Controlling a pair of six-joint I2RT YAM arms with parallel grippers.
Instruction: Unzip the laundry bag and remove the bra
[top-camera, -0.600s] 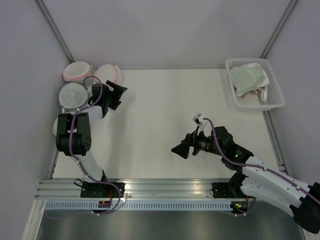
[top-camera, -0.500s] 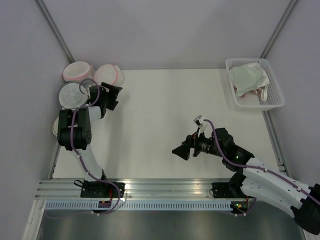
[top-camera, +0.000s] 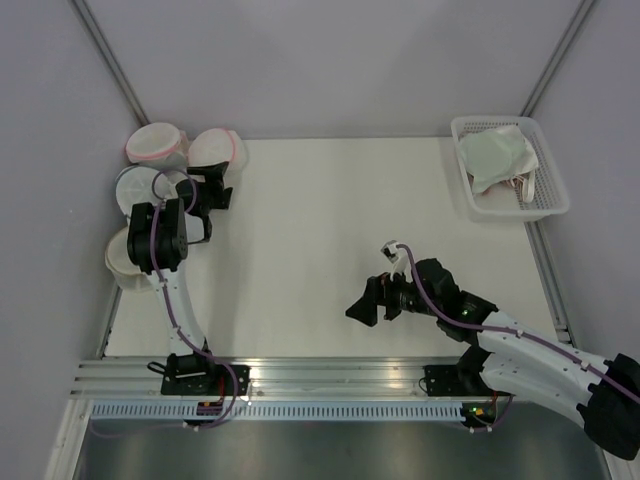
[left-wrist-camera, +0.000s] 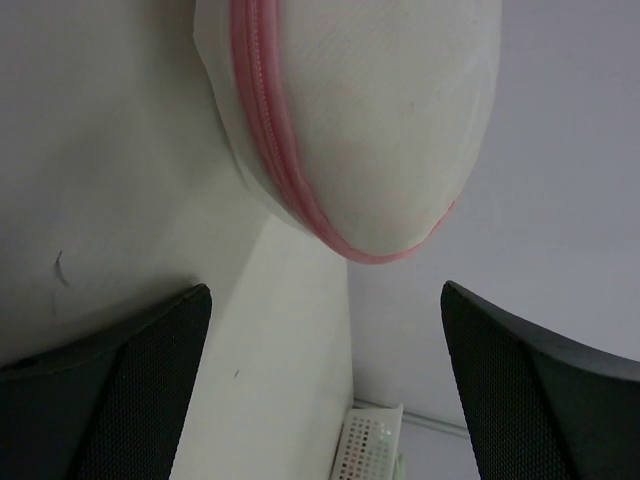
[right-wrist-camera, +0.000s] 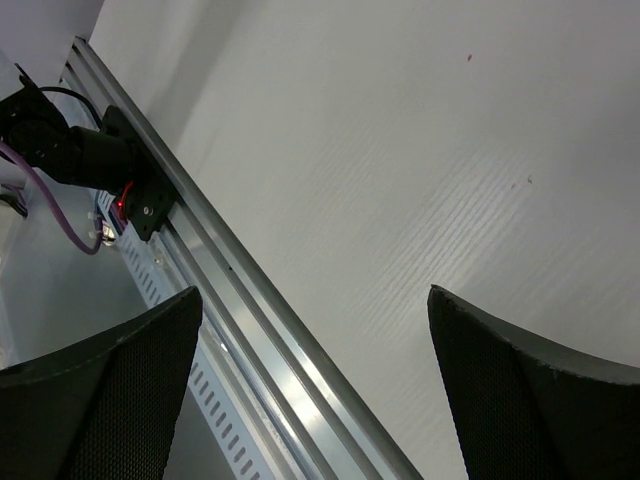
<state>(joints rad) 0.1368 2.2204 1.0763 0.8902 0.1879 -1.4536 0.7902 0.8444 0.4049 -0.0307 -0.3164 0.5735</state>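
I will next reach my left gripper outward until its open fingers straddle the near end of the laundry bag's pink zipper rim (top-camera: 232, 164) (left-wrist-camera: 372, 254) and close, since that rim sticks out toward them.
The laundry bag (top-camera: 216, 148), a white mesh dome with a pink zipper rim, lies at the far left back of the table. In the left wrist view the laundry bag (left-wrist-camera: 370, 120) fills the upper frame, its pink zipper running down its side. My left gripper (top-camera: 216, 176) points at it from just in front, open and apart from it; nothing is between the left gripper's (left-wrist-camera: 325, 292) jaws. My right gripper (top-camera: 360, 303) hangs open over the near middle of the table. Only the table and the rail show between the right gripper's (right-wrist-camera: 315, 297) jaws. The bra is hidden.
A second pink-rimmed pouch (top-camera: 152, 143) sits left of the bag. A blue-rimmed pouch (top-camera: 138, 186) and a tan-rimmed pouch (top-camera: 122, 255) lie along the left edge beside my left arm. A white basket (top-camera: 546, 206) with a pale greenish cloth (top-camera: 494, 154) stands at the back right.
My left gripper has swung left and toward the back, closer to the pink-rimmed bag. My right gripper has drifted slightly toward the near edge. Both stay open.
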